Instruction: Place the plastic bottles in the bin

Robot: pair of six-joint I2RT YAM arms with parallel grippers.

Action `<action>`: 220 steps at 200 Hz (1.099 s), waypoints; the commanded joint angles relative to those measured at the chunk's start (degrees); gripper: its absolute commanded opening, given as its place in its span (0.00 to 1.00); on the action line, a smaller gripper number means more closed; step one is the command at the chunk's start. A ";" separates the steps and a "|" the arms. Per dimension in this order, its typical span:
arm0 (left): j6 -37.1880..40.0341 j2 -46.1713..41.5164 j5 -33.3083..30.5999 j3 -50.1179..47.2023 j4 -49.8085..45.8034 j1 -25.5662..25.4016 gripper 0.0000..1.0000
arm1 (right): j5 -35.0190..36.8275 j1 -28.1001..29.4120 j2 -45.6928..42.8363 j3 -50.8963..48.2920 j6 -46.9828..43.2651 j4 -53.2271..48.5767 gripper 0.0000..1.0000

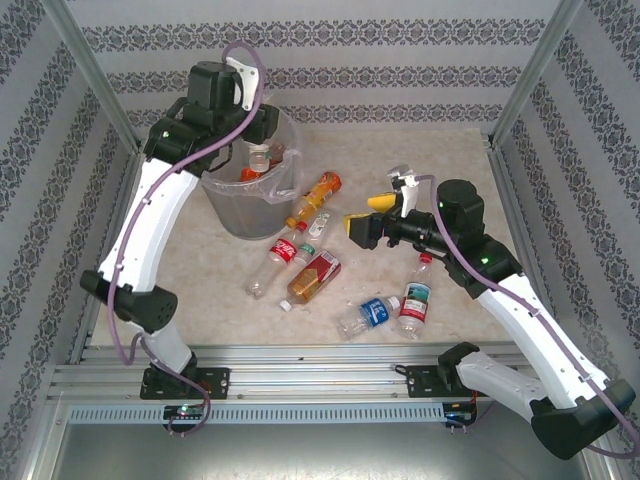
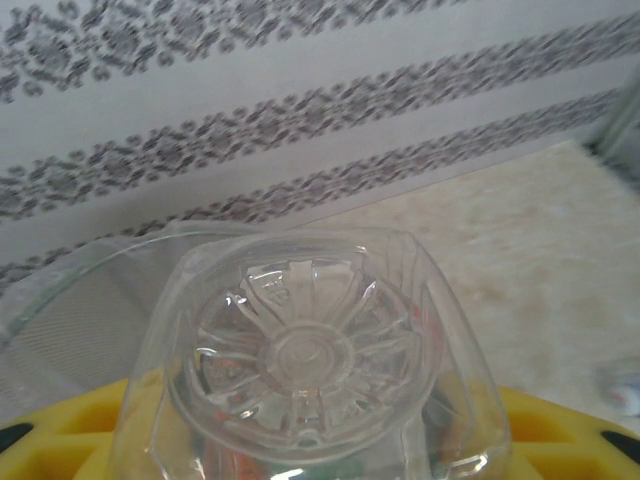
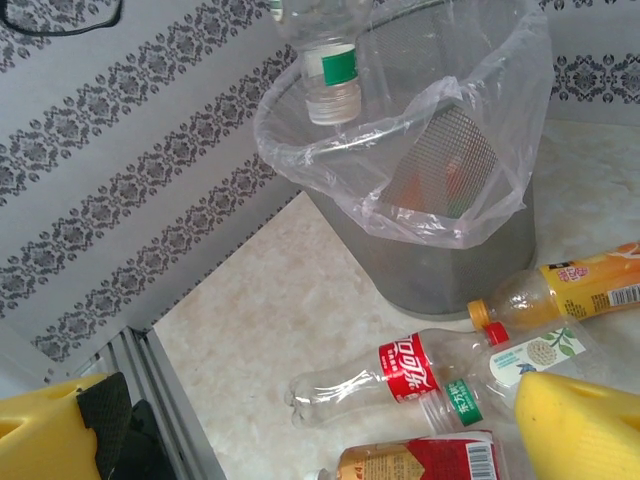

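The bin's bag-lined opening (image 1: pixel 252 168) (image 2: pixel 90 345) is below my left gripper, so next my left gripper should tip down and lower into it to let go of the clear plastic bottle.
The grey bin (image 1: pixel 240 205), lined with a clear bag, stands at the back left. My left gripper (image 1: pixel 262 140) hangs over its mouth, shut on a clear plastic bottle (image 1: pixel 262 157). That bottle's ribbed base (image 2: pixel 300 350) sits between the yellow fingers (image 2: pixel 70 430), and its neck (image 3: pixel 330 75) points down above the bin rim (image 3: pixel 300 150). My right gripper (image 1: pixel 368 214) is open over the table, its yellow fingers (image 3: pixel 580 430) wide apart. Below it lie a red-label bottle (image 3: pixel 400 375) and a green-and-white one (image 3: pixel 530 355).
More bottles lie loose on the table: an orange one (image 1: pixel 315 197) against the bin, an amber red-label one (image 1: pixel 312 278), a blue-label one (image 1: pixel 365 315) and a red-capped one (image 1: pixel 415 298). Patterned walls and metal frame rails (image 1: pixel 300 352) enclose the table.
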 commanded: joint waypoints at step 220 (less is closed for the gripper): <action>-3.35 23.44 -10.53 9.35 -19.60 9.68 0.78 | 3.81 1.64 3.74 3.19 -3.52 -5.14 0.98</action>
